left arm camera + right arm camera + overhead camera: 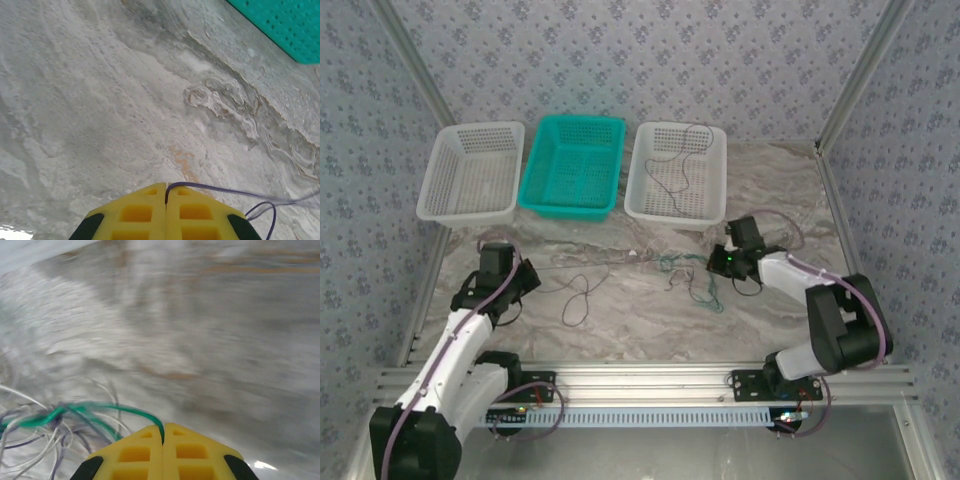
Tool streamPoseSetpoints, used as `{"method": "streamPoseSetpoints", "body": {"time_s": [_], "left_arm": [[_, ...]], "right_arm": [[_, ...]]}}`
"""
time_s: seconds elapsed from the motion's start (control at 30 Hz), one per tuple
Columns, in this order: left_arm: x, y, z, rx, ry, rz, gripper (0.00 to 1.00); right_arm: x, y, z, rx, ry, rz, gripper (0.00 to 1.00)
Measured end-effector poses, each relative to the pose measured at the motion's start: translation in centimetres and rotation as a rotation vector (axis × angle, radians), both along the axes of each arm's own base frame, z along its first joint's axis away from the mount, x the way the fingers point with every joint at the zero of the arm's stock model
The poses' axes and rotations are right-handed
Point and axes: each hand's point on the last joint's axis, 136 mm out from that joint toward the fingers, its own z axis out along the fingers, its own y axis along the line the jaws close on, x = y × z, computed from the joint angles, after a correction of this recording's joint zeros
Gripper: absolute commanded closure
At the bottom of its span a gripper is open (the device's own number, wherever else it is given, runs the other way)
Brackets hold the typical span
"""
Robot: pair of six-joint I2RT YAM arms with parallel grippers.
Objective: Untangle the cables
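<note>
The green cable [698, 282] runs into a tangle, so the right gripper should next pull away from the left gripper, over the tabletop nearer the side post, and then let go of the cable.
In the left wrist view my left gripper [166, 186] is shut on a thin dark purple cable [240, 192] that trails off to the right. From above, that gripper [530, 272] sits at the table's left, and the dark cable [576, 296] runs right into loose loops. My right gripper [163, 427] is shut on a green cable [115, 411], which leads left into a blurred tangle [45, 427] of white, dark and green wires. Seen from the top, the right gripper [716, 263] is just right of the green cable [698, 282]. A thin white cable [625, 256] lies between the two grippers.
Three baskets stand along the back: a white one [440, 195] on the left, a teal one [535, 195] in the middle and a white one [640, 200] on the right with a dark cable [682, 160] in it. Metal frame posts border the marbled table [620, 320].
</note>
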Motion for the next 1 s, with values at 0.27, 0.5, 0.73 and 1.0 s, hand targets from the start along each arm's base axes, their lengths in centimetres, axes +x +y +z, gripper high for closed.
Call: {"method": "streamPoseSetpoints", "body": {"time_s": [0.27, 0.5, 0.73, 1.0], "left_arm": [[1.5, 6.2, 3.7, 0.002, -0.047, 0.240, 1.00], [3.7, 1.1, 7.8, -0.180, -0.159, 0.024, 1.00], [4.5, -10.8, 22.7, -0.217, -0.428, -0.445, 1.00], [3.2, -18.6, 29.6, -0.223, -0.536, -0.680, 1.00]], "right_arm": [[-1.9, -12.8, 2.9, -0.075, -0.064, -0.458, 1.00], [-2.3, -12.0, 2.3, -0.048, -0.020, -0.402, 0.86], [-1.9, -6.3, 6.3, -0.086, -0.104, -0.151, 0.22], [-3.4, 4.2, 25.0, 0.119, -0.789, 0.246, 0.00]]}}
